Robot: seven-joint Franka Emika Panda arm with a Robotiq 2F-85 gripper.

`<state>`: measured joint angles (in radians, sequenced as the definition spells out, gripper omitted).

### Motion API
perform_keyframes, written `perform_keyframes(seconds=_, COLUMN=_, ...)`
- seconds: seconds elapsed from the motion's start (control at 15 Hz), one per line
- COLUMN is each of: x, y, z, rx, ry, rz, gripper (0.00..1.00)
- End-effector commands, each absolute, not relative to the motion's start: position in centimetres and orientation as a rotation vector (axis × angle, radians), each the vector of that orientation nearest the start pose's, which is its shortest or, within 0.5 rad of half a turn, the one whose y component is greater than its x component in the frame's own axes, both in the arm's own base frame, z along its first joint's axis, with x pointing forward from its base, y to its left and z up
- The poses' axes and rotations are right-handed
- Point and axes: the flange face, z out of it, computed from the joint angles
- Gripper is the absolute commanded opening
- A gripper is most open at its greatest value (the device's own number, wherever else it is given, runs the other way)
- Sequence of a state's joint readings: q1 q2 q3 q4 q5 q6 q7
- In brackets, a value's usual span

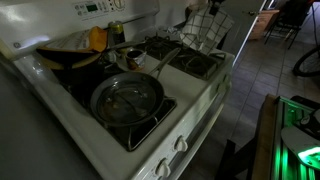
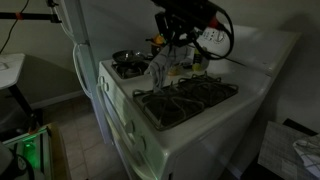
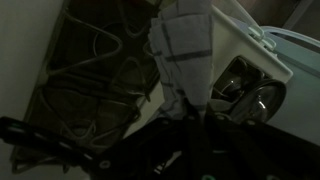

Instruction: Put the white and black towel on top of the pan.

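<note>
The towel hangs above the far burners, so next I should raise my gripper, carry the towel (image 1: 205,32) across the stove, then lower it and let go of it over the pan's open top (image 1: 127,98).
The white and black checked towel (image 1: 205,32) hangs from my gripper (image 1: 198,12) above the stove's far burners. In an exterior view the towel (image 2: 165,65) dangles below the gripper (image 2: 178,32) over the stove top. In the wrist view the towel (image 3: 182,50) hangs down from my dark jaws (image 3: 190,112), which are shut on its top end. The large grey pan (image 1: 127,100) sits on the near burner with its handle pointing to the back. It shows in the wrist view (image 3: 255,100) to the right of the towel.
A white stove (image 1: 190,110) with black burner grates (image 2: 185,97). A dark pot (image 1: 70,62) with an orange cloth (image 1: 96,38) and a small pot (image 1: 130,58) stand on the far side. Knobs line the stove front (image 1: 170,155).
</note>
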<state>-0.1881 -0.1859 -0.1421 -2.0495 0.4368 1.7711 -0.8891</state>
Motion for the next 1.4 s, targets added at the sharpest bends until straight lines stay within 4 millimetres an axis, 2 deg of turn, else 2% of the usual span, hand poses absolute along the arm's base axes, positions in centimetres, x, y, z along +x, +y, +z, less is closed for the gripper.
perform_keyframes(seconds=0.0, x=44.0, y=-6.9, z=58.0, rx=-2.683, ry=-0.676, rz=-0.341, gripper=0.02)
perform_keyframes(seconds=0.13, x=43.9, y=-2.4, z=60.5, rx=-2.681, ry=-0.628, rz=-0.392, gripper=0.02)
perform_keyframes(seconds=0.2, x=43.4, y=-0.5, z=61.2, rx=-2.685, ry=-0.608, rz=-0.393, gripper=0.02)
perform_keyframes(seconds=0.27, x=43.4, y=1.0, z=61.4, rx=-2.684, ry=-0.661, rz=-0.366, gripper=0.02)
perform_keyframes(seconds=0.33, x=44.0, y=-1.0, z=61.8, rx=-2.672, ry=-0.661, rz=-0.376, gripper=0.08)
perform_keyframes(seconds=0.47, x=43.6, y=1.5, z=62.2, rx=-2.669, ry=-0.684, rz=-0.364, gripper=0.08)
perform_keyframes(seconds=0.73, x=43.7, y=1.1, z=61.7, rx=-2.669, ry=-0.668, rz=-0.351, gripper=0.08)
perform_keyframes(seconds=0.8, x=43.9, y=1.7, z=61.5, rx=-2.669, ry=-0.644, rz=-0.351, gripper=0.02)
perform_keyframes(seconds=1.07, x=45.6, y=8.6, z=62.5, rx=-2.689, ry=-0.571, rz=-0.318, gripper=0.02)
perform_keyframes(seconds=1.33, x=47.2, y=16.6, z=61.8, rx=-2.667, ry=-0.563, rz=-0.212, gripper=0.02)
